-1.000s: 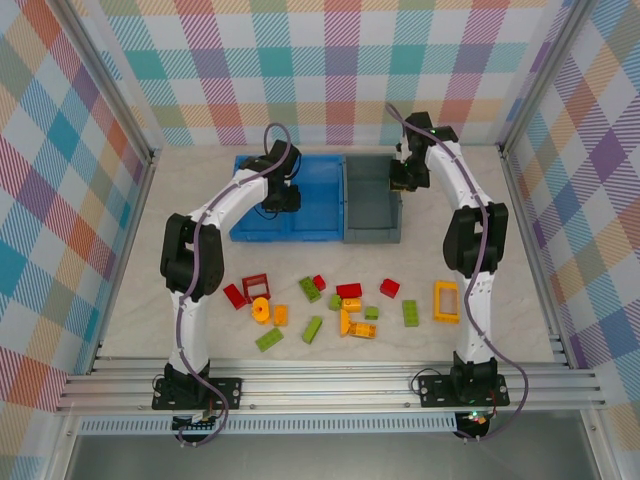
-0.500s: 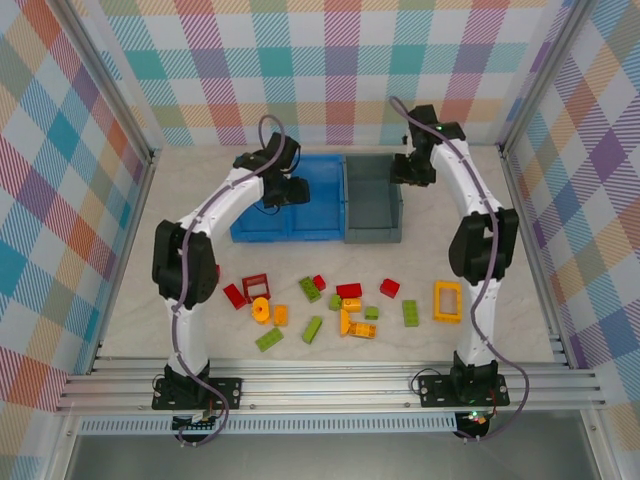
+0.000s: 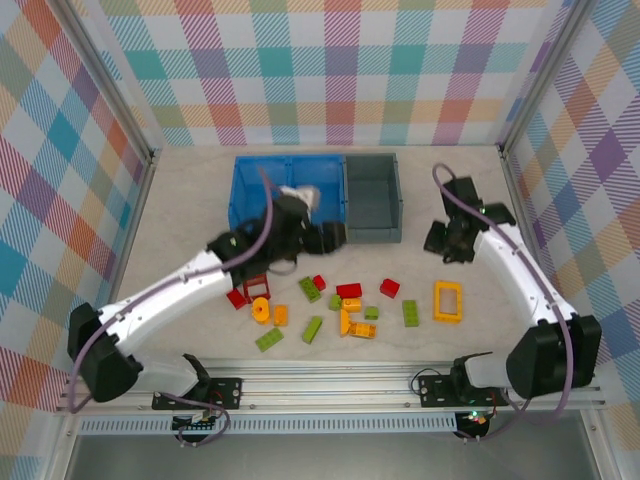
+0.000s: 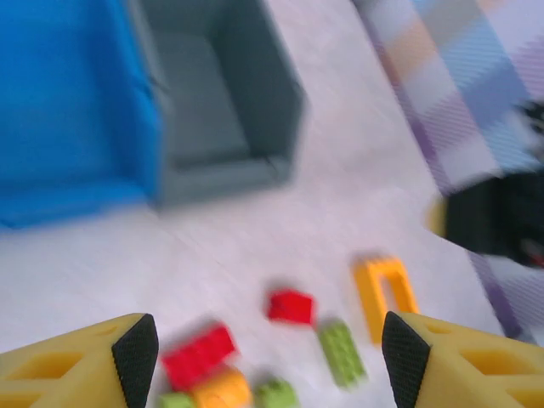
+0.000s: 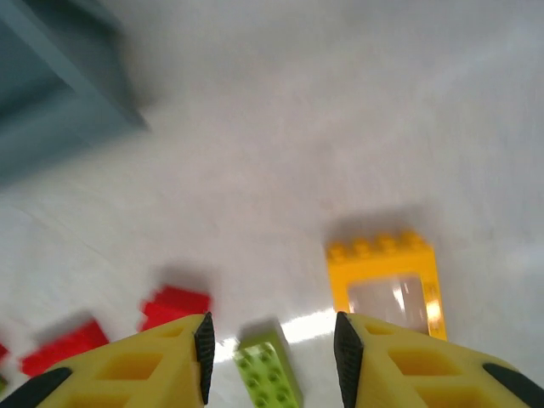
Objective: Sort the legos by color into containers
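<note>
Next, my right gripper moves back and down onto the yellow frame's side bar (image 3: pixel 437 301) (image 5: pixel 340 293) by the green brick, since the frame's open middle leaves a finger room inside.
Loose legos in red, lime green and yellow-orange lie across the front of the table, among them a red frame (image 3: pixel 256 287), a round yellow piece (image 3: pixel 261 309) and a yellow frame (image 3: pixel 446 301). The containers stand behind them: a blue bin (image 3: pixel 262 185) and a dark grey bin (image 3: pixel 372 205). My left gripper (image 3: pixel 325 238) hangs open and empty in front of the bins; its view is blurred and takes in a red brick (image 4: pixel 291 306) and a green brick (image 4: pixel 342 353). My right gripper (image 3: pixel 447 243) is open above the table, over a green brick (image 5: pixel 270 370) beside the yellow frame (image 5: pixel 387 285).
Checkered walls close off the back and both sides. A metal rail (image 3: pixel 330 380) runs along the front edge by the arm bases. Bare table lies left of the blue bin and right of the grey bin (image 5: pixel 51 93).
Both arms have swung away from above the bins toward the bricks. The left one dropped low and forward. Both grippers went from shut to open.
</note>
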You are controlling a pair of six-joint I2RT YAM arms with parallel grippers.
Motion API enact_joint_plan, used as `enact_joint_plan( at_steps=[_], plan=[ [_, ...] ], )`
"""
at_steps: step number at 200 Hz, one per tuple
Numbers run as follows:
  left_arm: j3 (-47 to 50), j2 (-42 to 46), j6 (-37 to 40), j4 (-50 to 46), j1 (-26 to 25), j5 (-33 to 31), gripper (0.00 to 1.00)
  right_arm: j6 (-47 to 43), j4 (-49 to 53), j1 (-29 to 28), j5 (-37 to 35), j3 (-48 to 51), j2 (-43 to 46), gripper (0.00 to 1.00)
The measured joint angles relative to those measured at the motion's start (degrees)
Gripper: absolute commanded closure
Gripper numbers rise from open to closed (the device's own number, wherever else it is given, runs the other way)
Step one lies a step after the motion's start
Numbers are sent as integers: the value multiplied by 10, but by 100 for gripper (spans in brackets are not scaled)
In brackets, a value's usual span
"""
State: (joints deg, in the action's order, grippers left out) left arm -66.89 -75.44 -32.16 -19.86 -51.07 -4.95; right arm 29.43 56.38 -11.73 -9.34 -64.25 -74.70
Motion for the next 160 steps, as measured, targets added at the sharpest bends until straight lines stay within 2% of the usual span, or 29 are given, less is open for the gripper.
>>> enact_joint_plan(
  at_steps=[33, 65, 96, 160],
  plan=[
    [128, 26, -70, 78, -157, -76, 28, 42, -20, 0, 23, 124, 19, 57],
    [152, 20, -113, 109, -240, -133, 28, 60, -52, -2, 28, 158, -12, 60],
    [150, 9, -129, 125, -257, -160, 29, 62, -83, -2, 22, 159, -60, 61],
    [149, 9, -130, 126, -257, -170, 30, 62, -96, -2, -6, 178, -62, 63]
  ],
)
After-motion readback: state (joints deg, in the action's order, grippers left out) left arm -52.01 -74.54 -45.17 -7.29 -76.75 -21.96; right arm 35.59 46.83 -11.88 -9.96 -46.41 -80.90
